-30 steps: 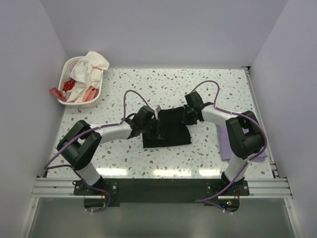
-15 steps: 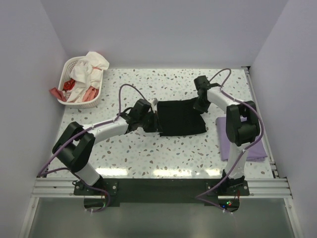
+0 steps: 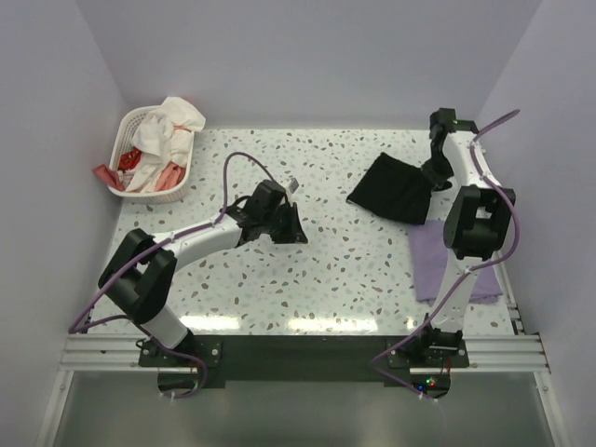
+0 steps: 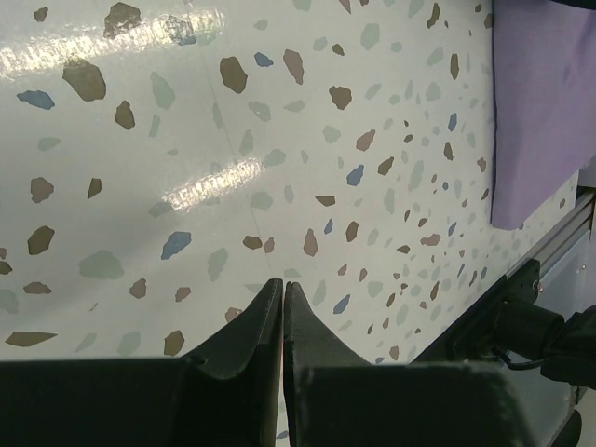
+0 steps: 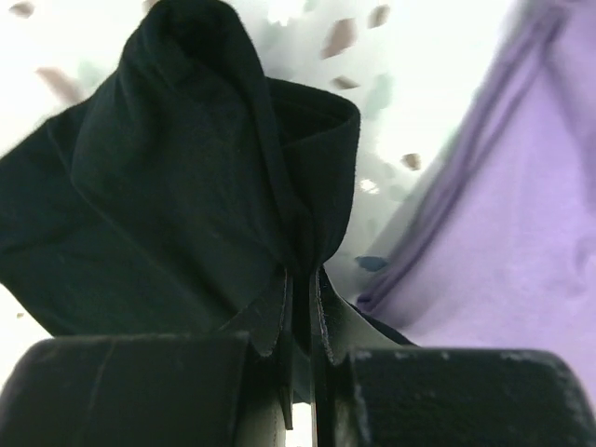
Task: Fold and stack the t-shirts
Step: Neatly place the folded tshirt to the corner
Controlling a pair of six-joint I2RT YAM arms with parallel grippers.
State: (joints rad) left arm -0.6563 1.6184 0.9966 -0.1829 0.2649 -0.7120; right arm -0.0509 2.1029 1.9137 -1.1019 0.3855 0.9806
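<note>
I should next move my right gripper to the right in the top view and back over the lavender t-shirt (image 3: 442,264) (image 5: 507,247), which is already folded, and then let go of the black one.
The folded black t-shirt (image 3: 396,188) hangs from my right gripper (image 3: 436,173) at the back right, lifted off the table. In the right wrist view the jaws pinch an edge of the black t-shirt (image 5: 186,186), with the gripper (image 5: 302,289) shut on it. The lavender t-shirt (image 3: 442,264) lies folded on the table at the right, partly under the right arm; it shows in the right wrist view (image 5: 503,214) and the left wrist view (image 4: 540,102). My left gripper (image 3: 296,229) is shut and empty over bare table near the middle, seen in its wrist view (image 4: 282,287).
A white laundry basket (image 3: 126,126) with white and red clothes stands at the back left corner. White walls close in the table on three sides. A metal rail (image 3: 298,352) runs along the near edge.
My right gripper has carried the black t-shirt from the table's middle up and to the back right. My left gripper has let go of it and stayed near the middle, shut.
</note>
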